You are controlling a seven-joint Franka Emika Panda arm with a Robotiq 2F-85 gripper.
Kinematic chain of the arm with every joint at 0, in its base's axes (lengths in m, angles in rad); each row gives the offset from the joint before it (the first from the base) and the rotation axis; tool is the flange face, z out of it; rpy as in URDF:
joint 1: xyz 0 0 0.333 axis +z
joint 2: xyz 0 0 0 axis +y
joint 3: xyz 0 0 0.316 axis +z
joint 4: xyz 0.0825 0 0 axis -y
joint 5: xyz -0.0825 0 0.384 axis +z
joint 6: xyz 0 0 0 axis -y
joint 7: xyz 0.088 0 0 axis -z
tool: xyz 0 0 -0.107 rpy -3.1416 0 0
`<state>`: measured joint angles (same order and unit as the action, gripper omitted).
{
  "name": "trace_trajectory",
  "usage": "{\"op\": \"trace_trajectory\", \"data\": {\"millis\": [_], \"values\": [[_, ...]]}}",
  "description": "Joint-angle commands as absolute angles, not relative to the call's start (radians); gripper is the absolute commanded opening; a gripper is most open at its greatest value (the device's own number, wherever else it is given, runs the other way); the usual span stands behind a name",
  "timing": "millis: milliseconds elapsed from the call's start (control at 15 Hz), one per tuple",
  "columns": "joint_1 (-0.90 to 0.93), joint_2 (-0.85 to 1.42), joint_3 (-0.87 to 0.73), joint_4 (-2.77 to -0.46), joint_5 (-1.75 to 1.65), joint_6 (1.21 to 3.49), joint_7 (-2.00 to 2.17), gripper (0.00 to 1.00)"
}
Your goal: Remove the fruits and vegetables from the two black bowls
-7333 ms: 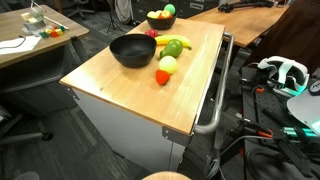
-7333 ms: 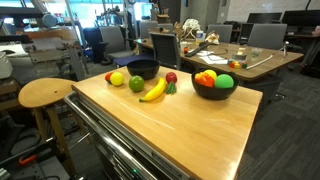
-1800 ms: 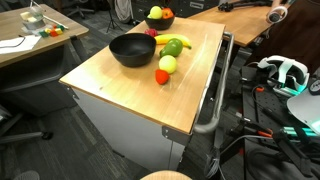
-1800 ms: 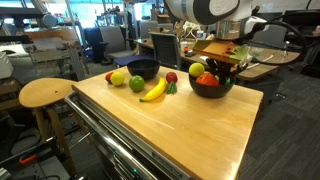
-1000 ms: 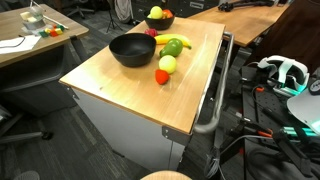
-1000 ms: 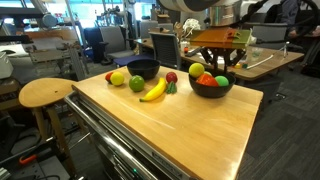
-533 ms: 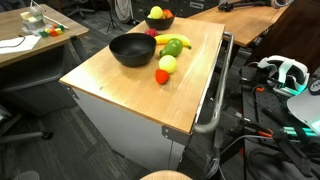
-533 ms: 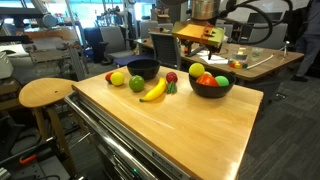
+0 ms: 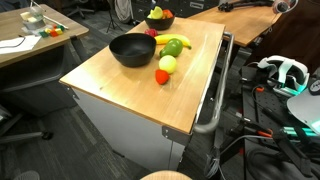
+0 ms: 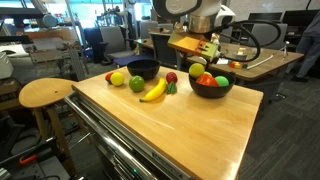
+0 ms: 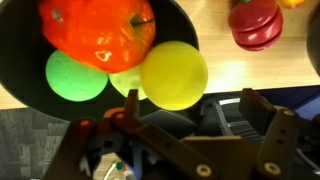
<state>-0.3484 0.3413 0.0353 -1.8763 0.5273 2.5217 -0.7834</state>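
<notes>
My gripper shifts toward the yellow ball (image 11: 173, 74) next, off the fingers' middle, and lowers around its sides to close, because it lies uncovered by the bowl's rim.
A black bowl (image 10: 211, 88) holds an orange-red piece (image 11: 95, 28), a bright green round piece (image 11: 75, 75) and a yellow ball (image 11: 173, 74). My gripper (image 10: 207, 52) hangs open just above this bowl with nothing between its fingers (image 11: 265, 115); in the wrist view the gripper (image 11: 195, 118) sits below the yellow ball. The other black bowl (image 10: 143, 69) looks empty. Beside it on the table lie a banana (image 10: 152, 91), a green round piece (image 10: 137, 83), a yellow-green ball (image 10: 117, 77) and a red piece (image 10: 171, 77).
The wooden table (image 10: 180, 125) has a metal rail (image 9: 215, 95) along one side. A round stool (image 10: 45, 93) stands at one end. Desks with clutter (image 10: 250, 58) and chairs stand behind, and cables lie on the floor and a headset on a black cart.
The gripper has risen out of the fruit bowl and its jaws are still spread wide. The arm has shifted toward the table's middle. The fruits in that bowl stay put.
</notes>
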Motion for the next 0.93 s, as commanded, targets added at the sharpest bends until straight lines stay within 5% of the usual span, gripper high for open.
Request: {"op": "trace_trajectory", "data": {"millis": [0, 67, 467, 867], "values": [[-0.316, 0.328, -0.004, -1.909, 0.458, 2.575, -0.724, 1.00], [-0.312, 0.333, -0.014, -1.909, 0.428, 2.573, -0.703, 0.75], [-0.316, 0.352, -0.019, -1.896, 0.355, 2.555, -0.647, 0.33], [-0.333, 0.190, -0.015, -2.036, 0.302, 2.551, -0.781, 0.18]]}}
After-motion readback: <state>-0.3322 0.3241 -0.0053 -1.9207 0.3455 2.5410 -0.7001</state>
